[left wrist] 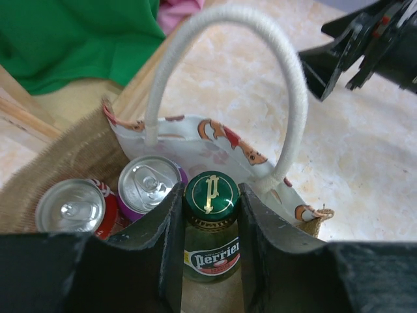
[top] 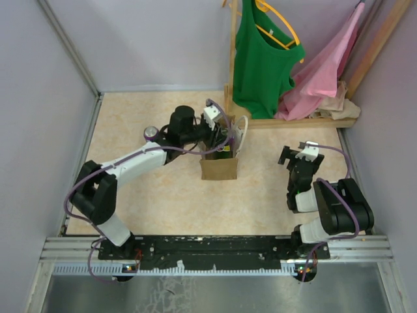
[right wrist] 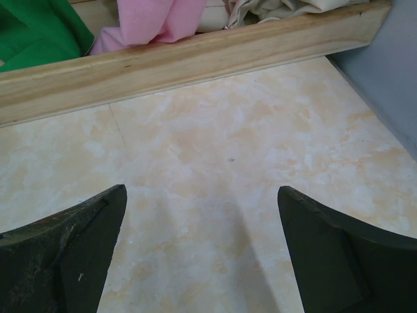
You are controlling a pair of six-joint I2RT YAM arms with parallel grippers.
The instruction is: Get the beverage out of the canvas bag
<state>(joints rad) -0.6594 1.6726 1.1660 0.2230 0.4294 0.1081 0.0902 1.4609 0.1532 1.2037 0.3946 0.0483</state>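
Next, my left gripper rises out of the bag [top: 219, 167], goes sideways and down, and releases the bottle, since bare tabletop lies to its left in the top view.
The tan canvas bag [top: 219, 167] stands upright mid-table, with its white rope handles [left wrist: 290, 98] raised. In the left wrist view its burlap wall [left wrist: 71, 156] holds a green Perrier glass bottle [left wrist: 210, 251], a purple can [left wrist: 148, 184] and a red can [left wrist: 71, 208]. My left gripper [top: 218, 135] reaches into the bag's mouth. Its jaws [left wrist: 210, 195] press both sides of the bottle's green cap. My right gripper [top: 296, 154] is open and empty over bare table to the bag's right, and shows wide open in its own view [right wrist: 202, 195].
Another purple can [top: 151, 134] stands on the table left of the left wrist. A wooden clothes rack base [top: 306, 121] with a green shirt [top: 260, 59] and pink garment [top: 326, 72] fills the back right. Grey walls enclose the table.
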